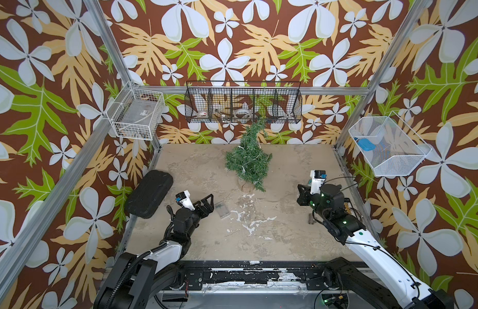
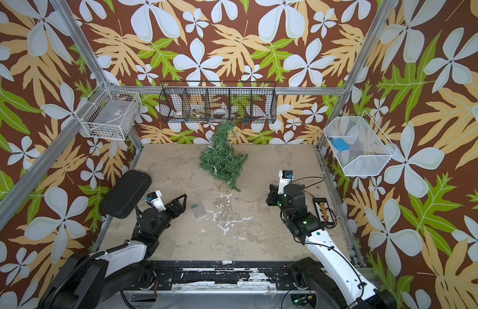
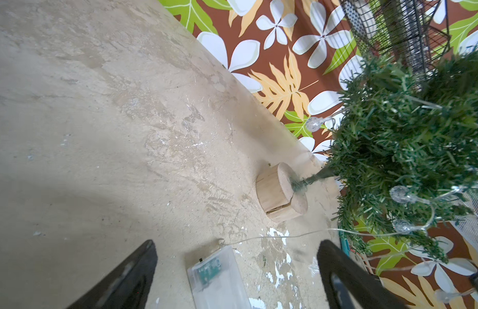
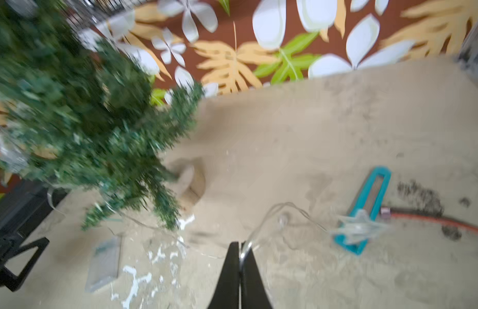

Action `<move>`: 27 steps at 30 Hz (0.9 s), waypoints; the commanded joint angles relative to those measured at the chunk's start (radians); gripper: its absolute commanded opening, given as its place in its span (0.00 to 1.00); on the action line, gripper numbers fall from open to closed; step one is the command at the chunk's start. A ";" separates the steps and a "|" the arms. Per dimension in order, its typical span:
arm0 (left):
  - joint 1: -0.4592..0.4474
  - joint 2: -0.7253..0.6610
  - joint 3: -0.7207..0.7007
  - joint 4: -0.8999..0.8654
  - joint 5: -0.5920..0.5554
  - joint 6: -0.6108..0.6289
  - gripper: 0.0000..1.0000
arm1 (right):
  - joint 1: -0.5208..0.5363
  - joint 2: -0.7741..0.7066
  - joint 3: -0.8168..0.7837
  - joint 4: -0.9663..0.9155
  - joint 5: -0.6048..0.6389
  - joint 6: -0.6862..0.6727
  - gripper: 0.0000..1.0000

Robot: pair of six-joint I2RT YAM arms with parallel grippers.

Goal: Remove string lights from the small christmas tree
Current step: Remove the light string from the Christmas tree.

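My right gripper should bring the loop toward my left gripper, beside the tree's lowest branch tip, and let go of it, because its wire leads there.
The small christmas tree stands leaning at the back middle of the table on its round wooden base. The string lights are wound through its branches, and their thin wire runs down to a clear battery box lying on the table. My left gripper is open above the table, pointing toward the box just ahead of it. My right gripper is shut on a loop of the light wire, right of the tree.
A black case lies at the left edge. A teal flat piece, seen behind a clear bulb of the string lights in the right wrist view, a grey pipe fitting and a connector board sit near the right arm. Wire baskets hang on the walls.
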 commanded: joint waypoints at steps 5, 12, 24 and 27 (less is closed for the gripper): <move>-0.001 -0.001 0.014 0.015 0.017 -0.003 0.95 | -0.003 0.174 -0.063 0.162 -0.176 0.021 0.00; -0.002 0.021 0.013 0.040 0.024 -0.014 0.95 | 0.088 0.353 -0.058 0.324 -0.264 -0.046 0.00; 0.000 0.054 0.025 0.041 0.038 -0.022 0.95 | 0.177 0.591 0.046 0.567 -0.215 0.003 0.05; 0.000 0.059 0.033 0.024 0.026 -0.030 0.95 | 0.212 0.603 0.065 0.563 -0.213 -0.005 0.08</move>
